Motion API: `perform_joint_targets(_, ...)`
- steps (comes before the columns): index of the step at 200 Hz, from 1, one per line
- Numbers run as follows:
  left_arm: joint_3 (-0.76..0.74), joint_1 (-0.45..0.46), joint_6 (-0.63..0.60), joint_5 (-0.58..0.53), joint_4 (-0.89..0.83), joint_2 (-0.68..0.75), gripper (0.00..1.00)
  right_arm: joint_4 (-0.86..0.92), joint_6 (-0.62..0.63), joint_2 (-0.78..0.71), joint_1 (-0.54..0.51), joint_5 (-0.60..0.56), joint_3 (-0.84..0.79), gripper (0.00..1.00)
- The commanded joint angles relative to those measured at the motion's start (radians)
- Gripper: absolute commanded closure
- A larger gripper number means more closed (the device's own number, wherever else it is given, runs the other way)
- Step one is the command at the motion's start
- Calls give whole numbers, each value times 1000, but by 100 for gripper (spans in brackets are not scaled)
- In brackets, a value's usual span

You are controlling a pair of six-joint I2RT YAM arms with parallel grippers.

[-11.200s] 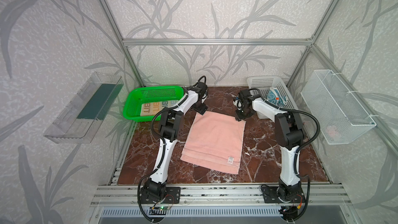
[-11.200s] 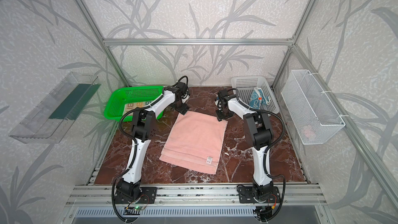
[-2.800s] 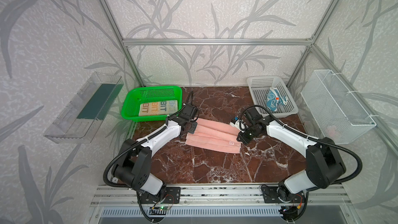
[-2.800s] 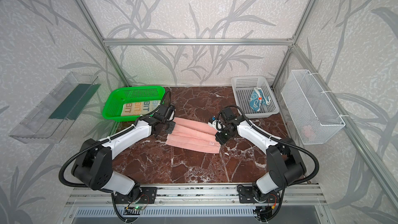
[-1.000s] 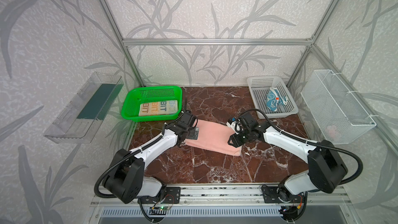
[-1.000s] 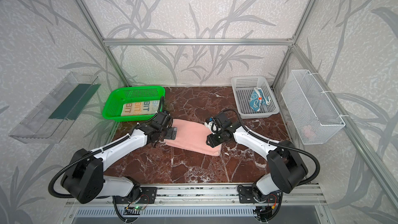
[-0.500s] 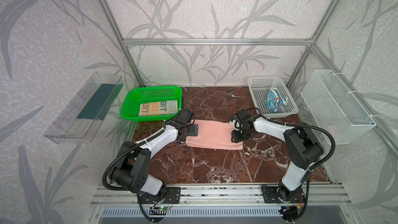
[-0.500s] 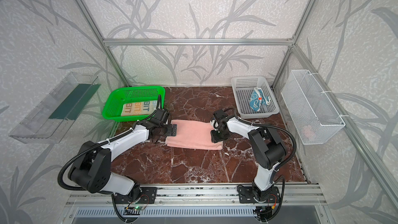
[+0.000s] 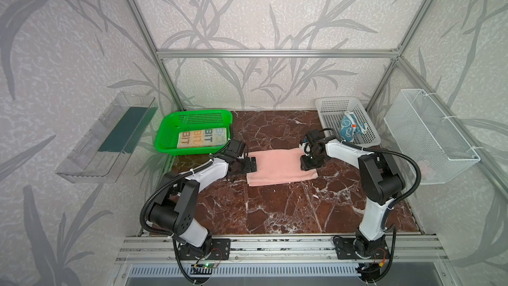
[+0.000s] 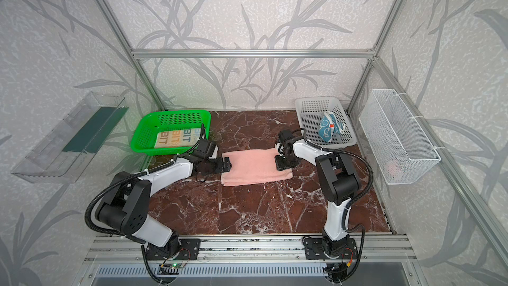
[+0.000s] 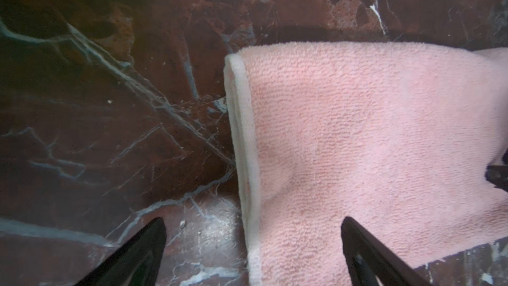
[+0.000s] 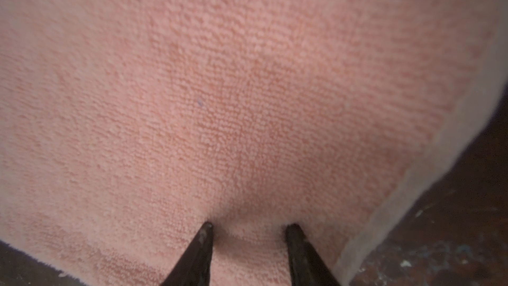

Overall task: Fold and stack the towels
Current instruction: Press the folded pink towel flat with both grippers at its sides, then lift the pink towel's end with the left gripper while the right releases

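The left gripper will next move down and farther in around the pink towel's left edge, with one finger under it and one on top, because one open finger is still over bare marble.
The pink towel lies folded into a flat strip in the middle of the marble table. My left gripper stands wide open at its left end, straddling the pale hem with nothing held. At the right end, my right gripper has its jaws partly apart, and both tips press down into the pink towel. The cream BIT towel lies folded in the green basket. A crumpled teal towel sits in the white basket.
A wire basket hangs on the right wall and a clear tray on the left wall. The green basket stands just behind my left gripper, and the white basket just behind my right arm. Bare marble lies in front of the towel.
The pink towel, a narrow strip rumpled in ridges earlier, now lies smoother. Over the last second both grippers stayed at its two ends; since half a second ago the towel has shifted right and turned a little, its right end going back with my right gripper.
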State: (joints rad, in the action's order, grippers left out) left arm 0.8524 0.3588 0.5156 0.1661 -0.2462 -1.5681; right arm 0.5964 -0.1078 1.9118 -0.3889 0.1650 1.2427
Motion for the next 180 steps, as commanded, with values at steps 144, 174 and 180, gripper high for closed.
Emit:
perform_joint_targets(144, -77, 49, 211, 132, 286, -185, 45, 2, 7, 10, -3, 24, -65, 57)
perform_joint_targets(174, -69, 52, 217, 122, 308, -212, 60, 4, 11, 9, -10, 29, -63, 57)
perform_joint_targets(180, -66, 52, 214, 117, 304, -214, 67, 5, 13, 7, -10, 29, -63, 57)
